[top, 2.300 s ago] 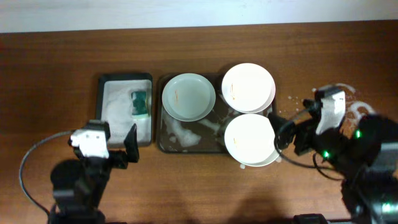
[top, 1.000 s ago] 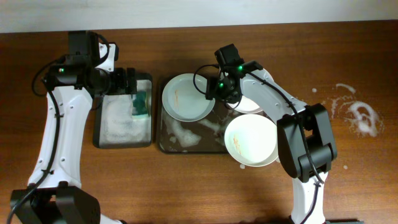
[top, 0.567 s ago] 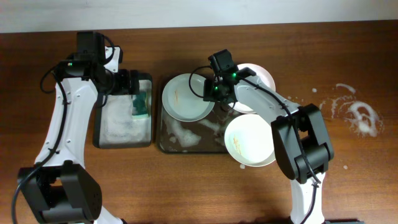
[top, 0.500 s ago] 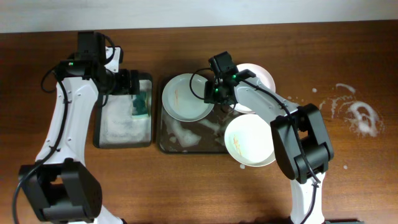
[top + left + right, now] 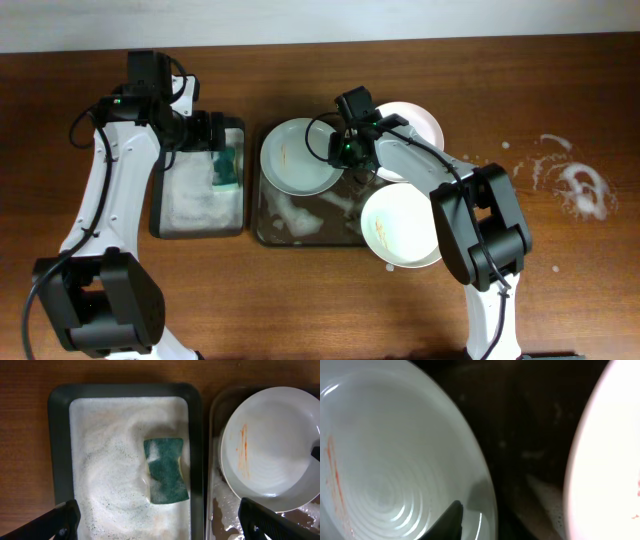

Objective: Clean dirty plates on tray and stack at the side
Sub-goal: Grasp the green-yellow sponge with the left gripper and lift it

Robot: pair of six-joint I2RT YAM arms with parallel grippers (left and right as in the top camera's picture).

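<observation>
My left gripper should next move down with open fingers into the smaller dark tray, onto the green sponge's narrow middle (image 5: 226, 169) (image 5: 166, 468), because the sponge lies in the foam below.
A pale mint plate (image 5: 300, 158) with an orange smear lies at the back left of the foamy brown tray (image 5: 300, 222). My right gripper (image 5: 345, 150) sits at this plate's right rim. In the right wrist view one dark finger (image 5: 451, 519) rests over the mint plate (image 5: 395, 460) just inside the rim; the other finger is hidden. A white plate (image 5: 412, 128) lies at the tray's back right and another white plate (image 5: 400, 225) at its front right. My left gripper (image 5: 160, 527) hangs open above the green sponge (image 5: 166, 471), holding nothing.
The sponge lies in a smaller dark tray (image 5: 160, 185) full of white foam, left of the plate tray. Soap splashes (image 5: 580, 185) fleck the wood tabletop at the far right. Both arms reach in from the front edge.
My right gripper has moved far left and down onto the mint plate's right rim and its jaws have narrowed. The left arm has moved in and down over the sponge tray.
</observation>
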